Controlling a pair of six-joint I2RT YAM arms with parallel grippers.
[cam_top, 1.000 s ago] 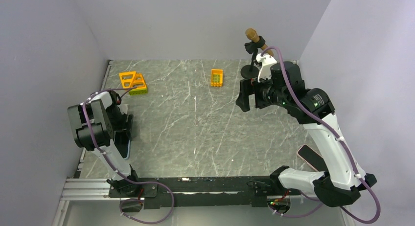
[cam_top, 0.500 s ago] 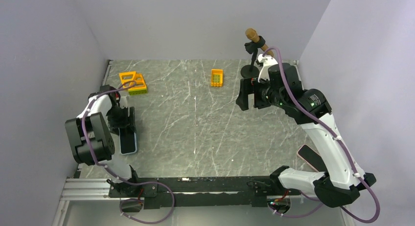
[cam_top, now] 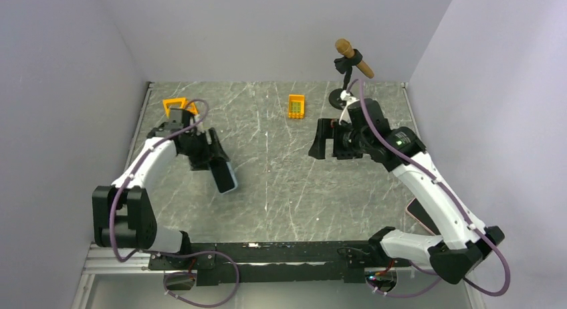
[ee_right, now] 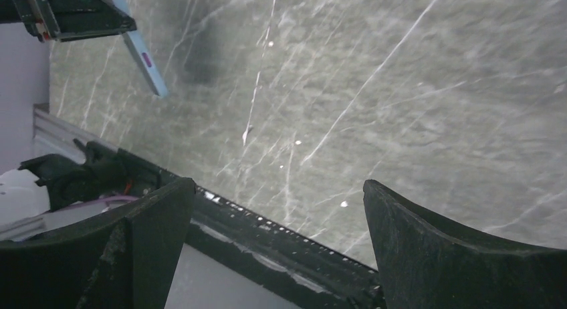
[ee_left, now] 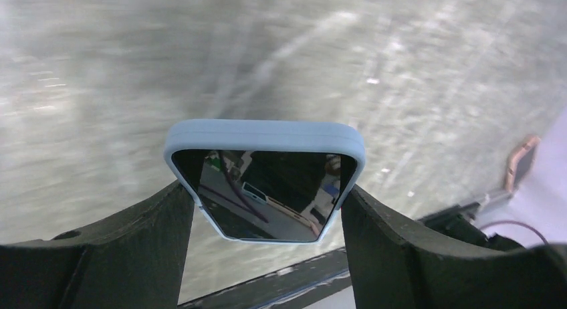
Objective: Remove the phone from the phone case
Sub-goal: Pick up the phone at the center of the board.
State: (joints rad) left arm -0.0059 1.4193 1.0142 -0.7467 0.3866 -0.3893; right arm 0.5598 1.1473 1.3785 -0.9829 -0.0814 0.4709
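My right gripper moves toward the light blue case (cam_top: pixel 225 176) (ee_right: pixel 148 66) to the left in the top view next, since the case's edge beyond my left gripper's fingers is free.
A phone with a dark screen (ee_left: pixel 267 192) sits in a light blue case (ee_left: pixel 265 132). My left gripper (cam_top: pixel 217 168) is shut on it across its sides and holds it above the table, left of centre. The cased phone (cam_top: pixel 225 176) points toward the table's front edge in the top view. It also shows edge-on in the right wrist view (ee_right: pixel 143 58). My right gripper (cam_top: pixel 323 139) is open and empty, raised above the table right of centre and facing left toward the phone.
An orange and green block frame (cam_top: pixel 180 112) lies at the back left, a small orange block (cam_top: pixel 296 106) at the back centre. A microphone on a stand (cam_top: pixel 351 58) is at the back right. A pink-cased phone (cam_top: pixel 424 217) lies at the right edge.
My left gripper has lifted the cased phone from the left edge and carried it right toward the table's middle. My right arm has lowered and reached left.
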